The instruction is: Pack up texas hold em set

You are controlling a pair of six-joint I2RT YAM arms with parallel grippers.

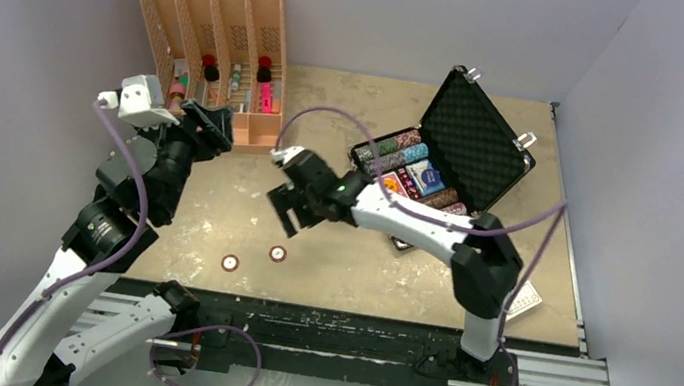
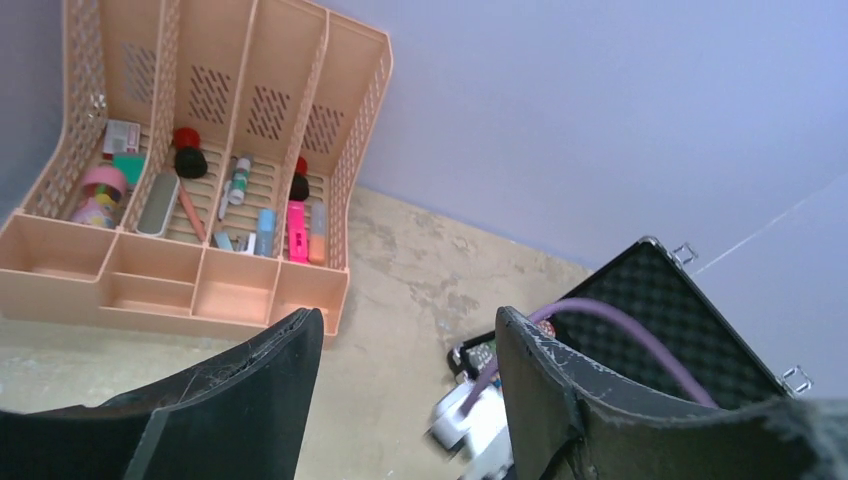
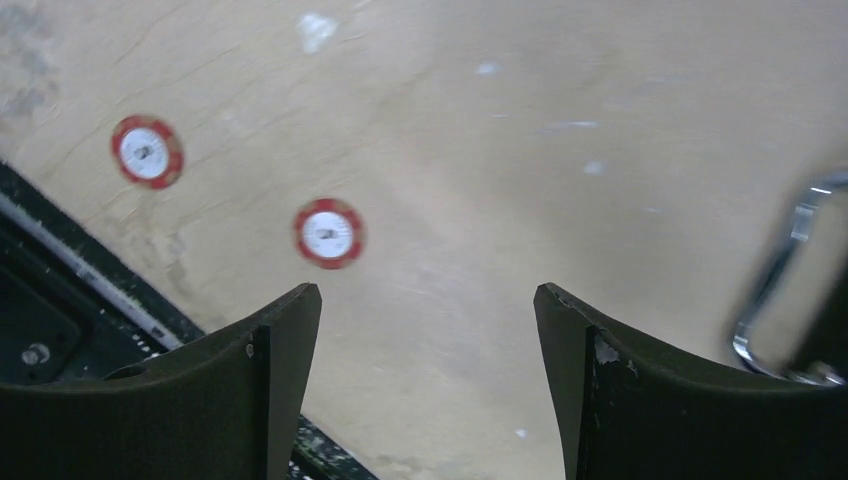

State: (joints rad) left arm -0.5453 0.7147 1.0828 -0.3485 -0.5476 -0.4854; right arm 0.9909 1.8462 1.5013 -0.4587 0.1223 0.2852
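Observation:
The rim of the nearer red-and-white chip (image 1: pixel 278 254) (image 3: pixel 330 233) is loose below my right gripper and back from it, so next I need to bring that gripper's open fingers down and back around it.
The black briefcase (image 1: pixel 454 158) stands open at the back right, with rows of coloured chips (image 1: pixel 402 151) and a card deck (image 1: pixel 424 176) inside; its foam lid (image 2: pixel 680 320) shows in the left wrist view. Two loose red-and-white chips lie near the front edge, one (image 1: pixel 278 254) to the right of the other (image 1: pixel 229 262); both show in the right wrist view (image 3: pixel 328 233) (image 3: pixel 146 152). My right gripper (image 1: pixel 287 214) (image 3: pixel 428 300) is open and empty, above the table just beyond the nearer chip. My left gripper (image 1: pixel 216 127) (image 2: pixel 408 325) is open and empty, raised near the orange rack.
An orange four-slot rack (image 1: pixel 217 44) with bottles and markers stands at the back left. A card or flat box (image 1: pixel 523 301) lies at the front right by the right arm. The briefcase's silver handle (image 3: pixel 790 290) shows at the right of the right wrist view.

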